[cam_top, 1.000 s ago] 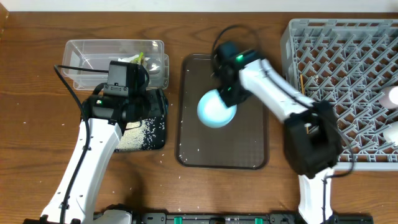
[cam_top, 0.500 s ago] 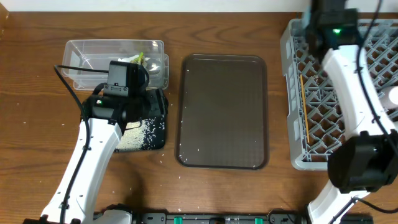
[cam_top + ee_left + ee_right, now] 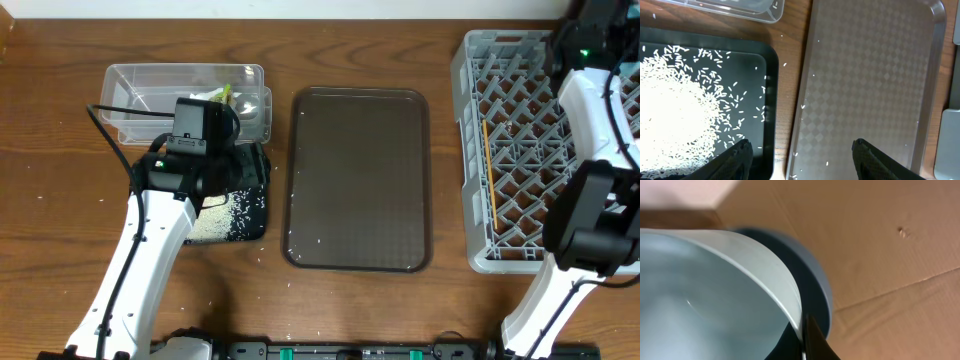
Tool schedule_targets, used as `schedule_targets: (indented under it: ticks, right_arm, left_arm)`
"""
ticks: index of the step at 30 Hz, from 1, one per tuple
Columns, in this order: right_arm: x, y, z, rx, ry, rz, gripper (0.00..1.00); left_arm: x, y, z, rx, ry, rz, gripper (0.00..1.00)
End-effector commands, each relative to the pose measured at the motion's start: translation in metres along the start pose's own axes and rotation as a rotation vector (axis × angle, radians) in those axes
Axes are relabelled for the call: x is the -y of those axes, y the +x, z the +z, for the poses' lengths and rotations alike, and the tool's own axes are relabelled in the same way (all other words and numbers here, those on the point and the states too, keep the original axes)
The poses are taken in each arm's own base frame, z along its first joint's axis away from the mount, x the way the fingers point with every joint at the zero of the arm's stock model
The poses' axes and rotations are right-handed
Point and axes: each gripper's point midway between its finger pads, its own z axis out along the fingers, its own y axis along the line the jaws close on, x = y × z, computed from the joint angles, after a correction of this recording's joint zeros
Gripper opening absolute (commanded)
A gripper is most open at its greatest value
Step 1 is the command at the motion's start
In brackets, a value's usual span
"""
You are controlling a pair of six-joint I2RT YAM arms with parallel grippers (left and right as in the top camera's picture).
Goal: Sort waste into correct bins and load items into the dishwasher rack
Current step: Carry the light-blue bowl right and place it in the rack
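The bowl (image 3: pixel 715 295) should go down and to the left in the overhead view next, to the rack's open far slots, and my right gripper will release it there.
My right gripper (image 3: pixel 804 330) is shut on the rim of the pale blue-white bowl (image 3: pixel 715 295). A dark blue round plate edge (image 3: pixel 815 280) shows just behind the bowl. In the overhead view the right arm (image 3: pixel 590 60) reaches over the far right corner of the grey dishwasher rack (image 3: pixel 520 150), and the bowl is hidden there. A chopstick (image 3: pixel 488 170) lies in the rack. My left gripper (image 3: pixel 802 145) is open and empty, above the gap between the black tray (image 3: pixel 771 100) holding rice grains (image 3: pixel 675 115) and the brown tray. The wrapper (image 3: pixel 222 95) lies in the clear tub (image 3: pixel 150 90). No cups show.
The dark brown serving tray (image 3: pixel 360 180) lies in the middle with a few stray rice grains on it; it also shows in the left wrist view (image 3: pixel 870 75). Loose grains dot the table left of the black tray (image 3: pixel 250 200).
The right arm lifted the bowl off the brown tray and carried it right and back to the rack's far corner. The left arm has not moved.
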Motion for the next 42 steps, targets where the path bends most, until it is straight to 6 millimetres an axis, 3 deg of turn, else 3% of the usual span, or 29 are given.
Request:
schedule_targets:
  ticks: [1,7,14,20,24,29,32,36,39,42]
  right_arm:
    - [0.000,0.017,0.014,-0.058,0.054,-0.087,0.01]
    - [-0.033,0.029,0.014,-0.077,0.024,-0.135,0.01]
    - [-0.069,0.046,-0.004,-0.100,-0.076,-0.109,0.01]
    - [-0.081,0.061,-0.021,-0.142,-0.106,-0.086,0.05]
    - [-0.098,0.076,-0.038,-0.179,-0.188,-0.122,0.25]
    - [-0.118,0.088,-0.061,-0.245,-0.376,-0.038,0.34]
    - [-0.119,0.075,-0.079,-0.248,-0.552,0.051,0.34]
    - [-0.097,0.041,-0.112,-0.188,-0.776,0.176,0.39]
    - [-0.085,0.019,-0.147,-0.127,-0.968,0.230,0.48]
    - [-0.086,0.009,-0.189,-0.071,-1.209,0.193,0.56]
  left_arm:
    - [-0.002,-0.002,-0.001,0.007,-0.012,-0.003,0.67]
    - [-0.002,-0.002,-0.001,0.007,-0.012,-0.003,0.67]
    - [-0.002,-0.002,-0.001,0.007,-0.012,-0.003,0.67]
    - [-0.002,-0.002,-0.001,0.007,-0.012,-0.003,0.67]
    - [-0.002,-0.002,-0.001,0.007,-0.012,-0.003,0.67]
    - [-0.002,-0.002,-0.001,0.007,-0.012,-0.003,0.68]
    - [-0.002,-0.002,-0.001,0.007,-0.012,-0.003,0.68]
    - [-0.002,-0.002,-0.001,0.007,-0.013,-0.003,0.68]
    - [-0.002,-0.003,-0.001,0.008,-0.012,-0.002,0.73]
    - [-0.001,-0.008,-0.001,0.031,-0.008,0.020,0.75]
